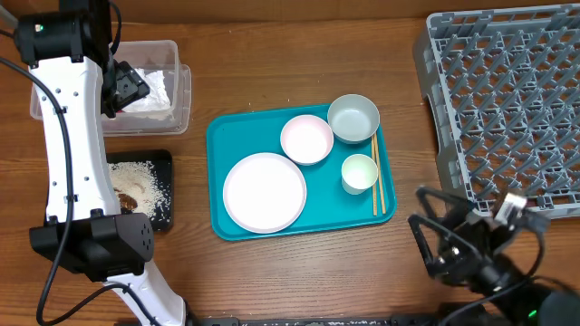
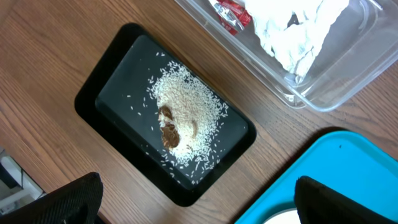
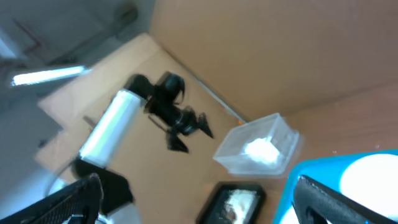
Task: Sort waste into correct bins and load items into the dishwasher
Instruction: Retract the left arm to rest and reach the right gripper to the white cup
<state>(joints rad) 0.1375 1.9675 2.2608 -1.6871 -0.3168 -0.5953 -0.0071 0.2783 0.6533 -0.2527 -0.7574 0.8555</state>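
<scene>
The small cup is outward of my right gripper, so my right gripper should next swing over the tray, turn down and go astride the plate-side rim (image 1: 343, 170), where bare teal leaves room for my fingers.
White napkins (image 1: 149, 86) and a red wrapper (image 2: 231, 12) lie in the clear tub (image 1: 184, 95). Rice crumbs with brown scraps (image 2: 180, 118) cover the black tray (image 1: 165, 161). On the teal tray (image 1: 217, 136) sit the white plate (image 1: 265, 192), pink bowl (image 1: 306, 139), grey-green bowl (image 1: 352, 118), small cup (image 1: 359, 172) and chopsticks (image 1: 376, 181). The grey rack (image 1: 507, 100) stands at the far right with nothing in it. My left gripper (image 1: 122, 86) hangs open above the black tray, holding nothing. My right gripper (image 1: 435, 240) is open near the front edge, below the rack.
The left arm's white links (image 1: 68, 136) run along the table's left side, over part of the black tray. Bare wood lies between the teal tray and the rack. A cardboard wall (image 3: 280, 50) backs the table.
</scene>
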